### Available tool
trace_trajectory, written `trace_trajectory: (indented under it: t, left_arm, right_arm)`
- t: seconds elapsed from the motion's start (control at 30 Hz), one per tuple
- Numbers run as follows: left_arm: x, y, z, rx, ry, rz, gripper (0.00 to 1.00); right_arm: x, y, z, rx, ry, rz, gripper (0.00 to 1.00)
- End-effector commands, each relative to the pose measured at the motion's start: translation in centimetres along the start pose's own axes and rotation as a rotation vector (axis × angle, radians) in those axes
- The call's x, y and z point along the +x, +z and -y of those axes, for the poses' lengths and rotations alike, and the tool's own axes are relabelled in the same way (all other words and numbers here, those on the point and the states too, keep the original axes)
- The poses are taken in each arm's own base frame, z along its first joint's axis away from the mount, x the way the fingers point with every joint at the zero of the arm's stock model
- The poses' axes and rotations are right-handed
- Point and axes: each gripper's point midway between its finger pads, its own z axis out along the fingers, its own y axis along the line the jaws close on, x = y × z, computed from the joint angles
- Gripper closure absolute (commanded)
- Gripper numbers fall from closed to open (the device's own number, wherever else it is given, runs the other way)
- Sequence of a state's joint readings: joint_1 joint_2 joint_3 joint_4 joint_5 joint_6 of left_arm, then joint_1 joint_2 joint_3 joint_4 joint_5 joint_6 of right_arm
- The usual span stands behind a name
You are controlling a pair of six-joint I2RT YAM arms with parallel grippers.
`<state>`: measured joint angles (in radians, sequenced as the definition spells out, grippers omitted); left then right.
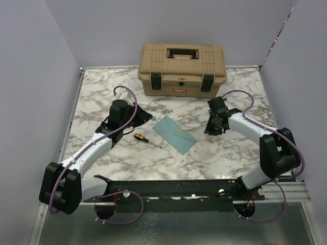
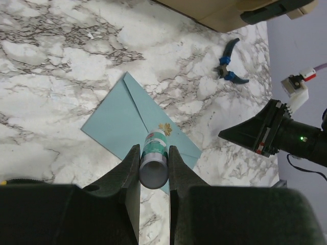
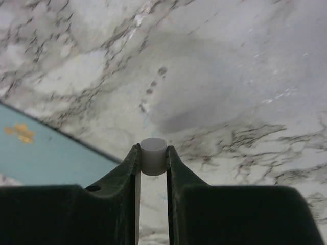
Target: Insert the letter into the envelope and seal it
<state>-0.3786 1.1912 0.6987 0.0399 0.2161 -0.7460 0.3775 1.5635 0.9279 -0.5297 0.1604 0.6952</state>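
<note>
The bare marble by the table's near edge is empty. My right gripper needs to move down and back onto that spot to release the cap.
The teal envelope (image 1: 175, 133) lies flat on the marble table between the two arms, flap side up, with a small gold mark near its edge (image 2: 164, 127). The letter is out of view. My left gripper (image 1: 145, 116) (image 2: 154, 153) is shut on a green-and-white glue stick (image 2: 154, 163), which it holds above the envelope (image 2: 122, 120). My right gripper (image 1: 210, 128) (image 3: 153, 149) is shut on a small white cap (image 3: 154, 158), just right of the envelope's edge (image 3: 41, 153). In the left wrist view the right gripper's fingers (image 2: 245, 133) point toward the envelope.
A tan toolbox (image 1: 181, 69) stands at the back centre. A screwdriver with a yellow-and-black handle (image 1: 143, 139) lies left of the envelope. Blue-handled pliers (image 2: 227, 69) lie near the toolbox. Grey walls close in the left and right sides.
</note>
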Motion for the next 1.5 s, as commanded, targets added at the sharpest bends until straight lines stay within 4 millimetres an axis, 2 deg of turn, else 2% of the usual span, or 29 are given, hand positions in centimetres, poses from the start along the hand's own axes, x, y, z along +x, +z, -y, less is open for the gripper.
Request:
trace_trajectory:
  t: [0.0, 0.17, 0.4, 0.57, 0.77, 0.87, 0.97, 1.27, 1.47]
  left_arm:
    - [0.5, -1.3, 1.2, 0.072, 0.045, -0.024, 1.00]
    - [0.2, -1.4, 1.4, 0.079, 0.066, -0.015, 1.00]
    - [0.0, -0.9, 1.7, 0.090, 0.075, -0.025, 1.00]
    - [0.3, -0.9, 1.5, 0.090, 0.068, -0.032, 1.00]
    - [0.9, -0.7, 1.1, 0.084, 0.069, -0.044, 1.00]
    - [0.9, -0.8, 0.9, 0.081, 0.068, -0.041, 1.00]
    - [1.0, -0.7, 0.8, 0.076, 0.068, -0.039, 1.00]
    - [1.1, -0.6, 0.5, 0.070, 0.069, -0.043, 1.00]
    - [1.1, -0.6, 0.5, 0.069, 0.069, -0.042, 1.00]
  right_arm:
    - [4.6, -3.5, -2.7, -0.201, -0.019, -0.261, 0.95]
    - [9.0, -4.7, -3.8, -0.300, 0.049, -0.489, 0.96]
    - [12.3, -6.9, -3.9, -0.333, 0.130, -0.694, 0.96]
    - [14.8, -8.0, -2.8, -0.297, 0.189, -0.820, 0.96]
    - [17.0, -8.0, -0.4, -0.167, 0.217, -0.889, 0.96]
    - [17.1, -7.8, 0.0, -0.132, 0.216, -0.898, 0.95]
    - [16.4, -7.3, 0.0, -0.102, 0.208, -0.872, 0.93]
    - [15.8, -4.8, 1.0, -0.020, 0.216, -0.776, 0.85]
    - [15.8, -4.0, 1.3, 0.001, 0.226, -0.752, 0.75]
